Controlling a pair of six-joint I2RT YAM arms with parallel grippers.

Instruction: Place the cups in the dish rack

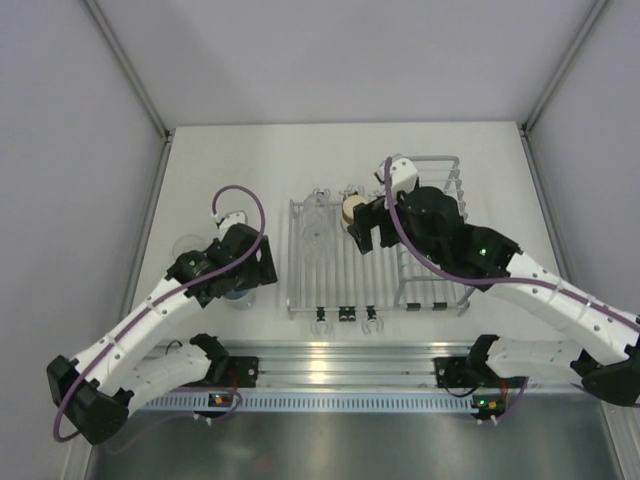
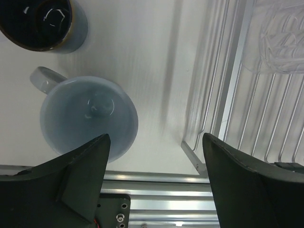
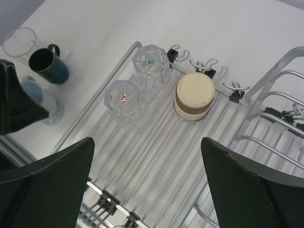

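Observation:
The left gripper moves down next, turning slightly, onto the pale blue cup's rim on the rack (image 1: 340, 290) side, where there is room for one finger.
The pale blue cup (image 2: 88, 114) stands upright on the table left of the dish rack (image 1: 340, 290), and the dark blue mug (image 2: 42, 23) stands just beyond it. My left gripper (image 2: 156, 142) is open above the pale blue cup's near side, one finger over its rim and holding nothing. Two clear cups (image 3: 124, 102) (image 3: 151, 66) and the tan-and-brown cup (image 3: 194, 95) stand upside down on the rack's flat bars. My right gripper (image 3: 147, 147) hangs open and empty above those bars. Another clear cup (image 3: 19, 42) stands on the table.
The taller wire basket section (image 1: 435, 230) joins the flat bars on the right, partly under my right arm. Black clips (image 3: 107, 202) line the rack's near edge. An aluminium rail (image 1: 340, 360) runs along the table's near edge.

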